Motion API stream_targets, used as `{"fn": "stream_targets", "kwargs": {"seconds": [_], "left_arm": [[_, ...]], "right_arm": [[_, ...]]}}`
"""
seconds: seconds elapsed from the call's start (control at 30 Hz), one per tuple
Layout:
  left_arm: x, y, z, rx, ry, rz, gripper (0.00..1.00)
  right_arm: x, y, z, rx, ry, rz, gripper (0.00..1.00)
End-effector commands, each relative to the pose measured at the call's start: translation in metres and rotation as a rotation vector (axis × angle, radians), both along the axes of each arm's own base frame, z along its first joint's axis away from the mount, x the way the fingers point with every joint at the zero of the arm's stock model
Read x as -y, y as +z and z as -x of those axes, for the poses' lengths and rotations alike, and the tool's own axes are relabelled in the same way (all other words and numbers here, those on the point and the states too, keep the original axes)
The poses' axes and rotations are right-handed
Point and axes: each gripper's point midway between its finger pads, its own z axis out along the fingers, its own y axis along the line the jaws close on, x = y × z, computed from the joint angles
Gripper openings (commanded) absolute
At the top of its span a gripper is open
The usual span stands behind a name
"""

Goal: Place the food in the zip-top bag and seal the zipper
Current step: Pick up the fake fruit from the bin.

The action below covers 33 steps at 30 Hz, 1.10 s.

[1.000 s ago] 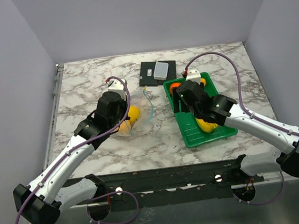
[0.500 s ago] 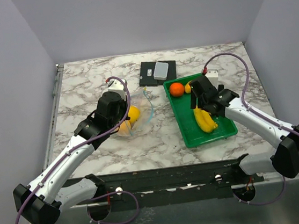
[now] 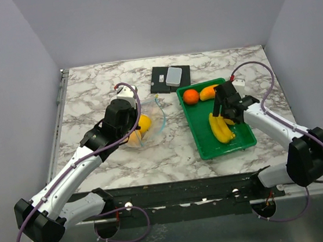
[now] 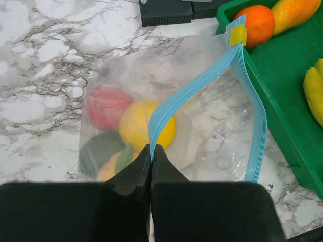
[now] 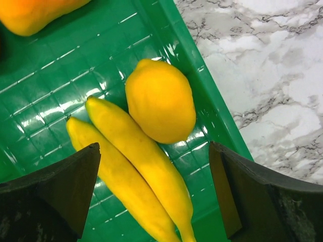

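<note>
The right gripper lowers and moves outward next, until its fingers are on either side of the yellow fruit (image 5: pixel 160 101) beside the bananas.
The clear zip-top bag (image 3: pixel 153 122) lies left of the green tray (image 3: pixel 211 149). It holds a red fruit (image 4: pixel 106 106), a yellow round one (image 4: pixel 135 125) and a green one (image 4: pixel 100 151). My left gripper (image 4: pixel 151 148) is shut on the near end of the light-blue zipper (image 4: pixel 202 80), and the mouth stands open. My right gripper (image 5: pixel 154 147) is open and empty, hovering over the banana bunch (image 5: pixel 136 171) and a yellow fruit (image 5: pixel 160 101) in the tray. An orange (image 3: pixel 191 96) and an orange-yellow fruit (image 3: pixel 209 91) lie at the tray's far end.
A black device with a white box (image 3: pixel 169 77) sits behind the bag and the tray. The tray's right rim (image 5: pixel 202 85) borders bare marble. Grey walls close in the table on three sides.
My right arm has swung from the tray's left side to its right, uncovering the orange and the bananas. The left arm and the bag have not moved.
</note>
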Motion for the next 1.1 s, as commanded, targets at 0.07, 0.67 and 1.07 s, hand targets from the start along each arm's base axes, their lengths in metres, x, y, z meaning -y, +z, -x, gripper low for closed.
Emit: {"fn": "stream_targets", "kwargs": {"seconds": [0.07,0.67,1.07], "left_arm": [[0.002,0.001,0.000,0.008,-0.010,0.019,0.00],[0.003,-0.001,0.000,0.002,-0.014,0.013,0.00],[0.004,-0.003,0.000,-0.003,-0.016,0.010,0.00]], "right_arm": [[0.000,-0.011,-0.020,0.016,-0.019,-0.062,0.93],[0.012,-0.038,-0.042,-0.003,-0.078,-0.103,0.93],[0.008,-0.067,-0.038,-0.052,-0.075,-0.137,0.83]]}}
